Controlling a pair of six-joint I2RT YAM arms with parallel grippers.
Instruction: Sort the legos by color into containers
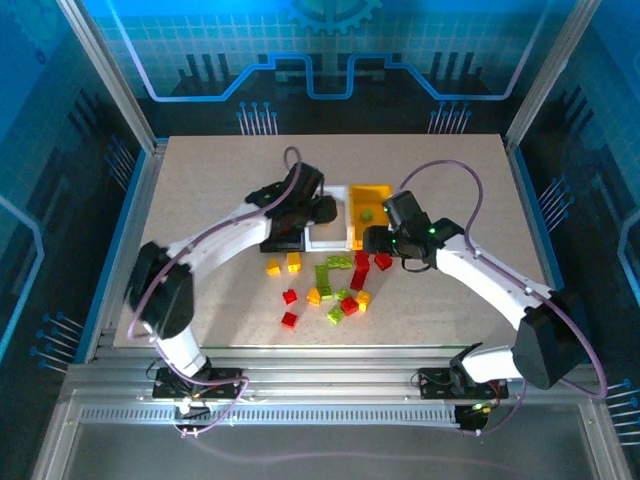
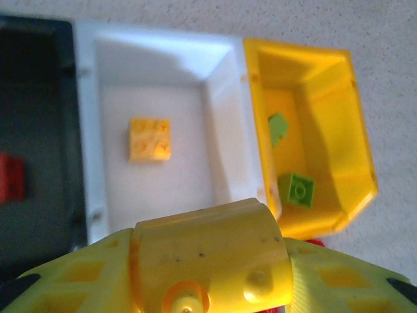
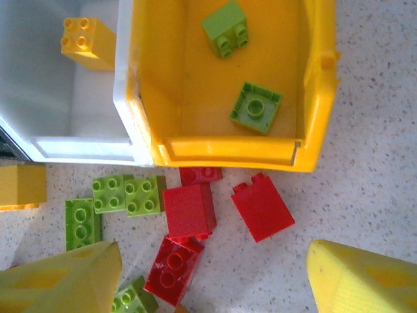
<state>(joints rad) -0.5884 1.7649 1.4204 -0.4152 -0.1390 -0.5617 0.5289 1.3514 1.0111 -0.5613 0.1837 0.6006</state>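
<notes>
I should next move my left gripper past the white bin's near edge and down toward the white bin's bottom to release its yellow lego, because one yellow lego is already there.
My left gripper (image 2: 208, 277) is shut on a yellow lego (image 2: 215, 238) above the near edge of the white bin (image 2: 221, 78), which holds one yellow lego (image 2: 150, 138). The black bin (image 2: 39, 98) to its left holds a red lego (image 2: 12, 177). Two green legos (image 3: 256, 107) lie in the yellow bin (image 3: 228, 151). My right gripper (image 3: 215, 287) is open just in front of the yellow bin, over loose red legos (image 3: 189, 210) and green legos (image 3: 127, 194). In the top view the left gripper (image 1: 322, 208) sits over the bins and the right gripper (image 1: 372, 240) beside them.
More loose legos (image 1: 330, 295) in red, yellow and green are scattered on the tabletop (image 1: 200, 180) in front of the bins. A yellow lego (image 3: 23, 187) lies by the white bin's corner. The two arms nearly meet over the bins.
</notes>
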